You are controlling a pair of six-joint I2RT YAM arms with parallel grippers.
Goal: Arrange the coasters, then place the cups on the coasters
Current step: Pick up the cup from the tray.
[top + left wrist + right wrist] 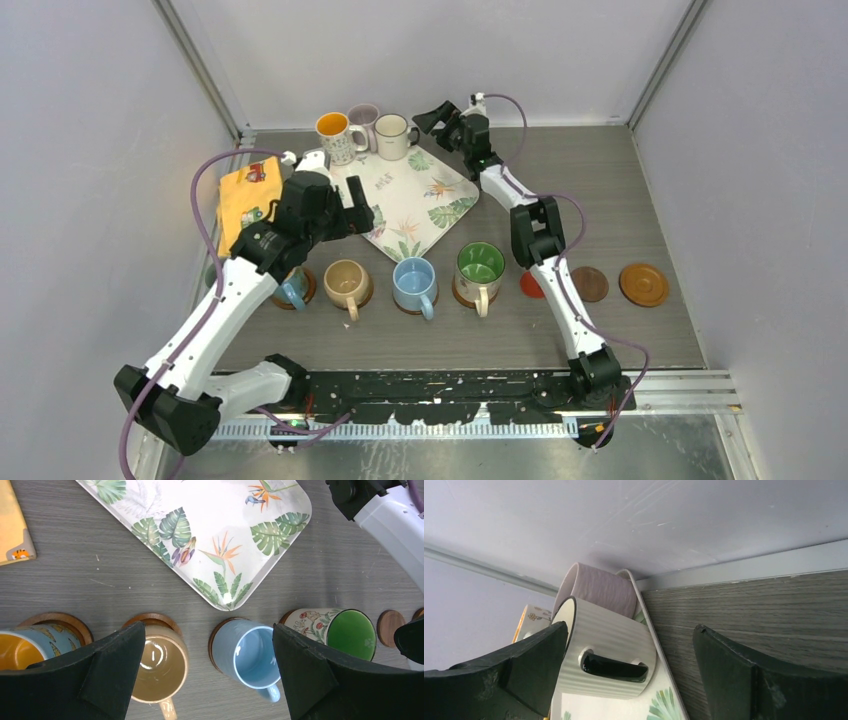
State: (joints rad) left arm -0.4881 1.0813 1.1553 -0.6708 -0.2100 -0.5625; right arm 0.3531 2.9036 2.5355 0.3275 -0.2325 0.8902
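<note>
Next, my right gripper will turn and shift left in the top view around the cream cup's dark handle, which is clear of other cups.
Four cups stand in a row on coasters: a blue patterned one (291,289) under my left arm, a tan cup (347,283), a light blue cup (413,283) and a green-inside cup (480,268). To their right lie three bare coasters: thin red (531,286), dark brown (590,284), orange-brown (643,284). At the tray's far end stand an orange-inside cup (335,135), a mauve cup (364,116) and a cream cup (393,136). My left gripper (208,630) hangs open above the tan cup (160,665) and light blue cup (250,652). My right gripper (630,629) is open, facing the cream cup's (609,650) dark handle.
A square leaf-patterned tray (415,200) lies tilted in the middle. A yellow cloth (245,195) lies at the left, partly under my left arm. Walls close the table in at the back and both sides, just behind the three far cups.
</note>
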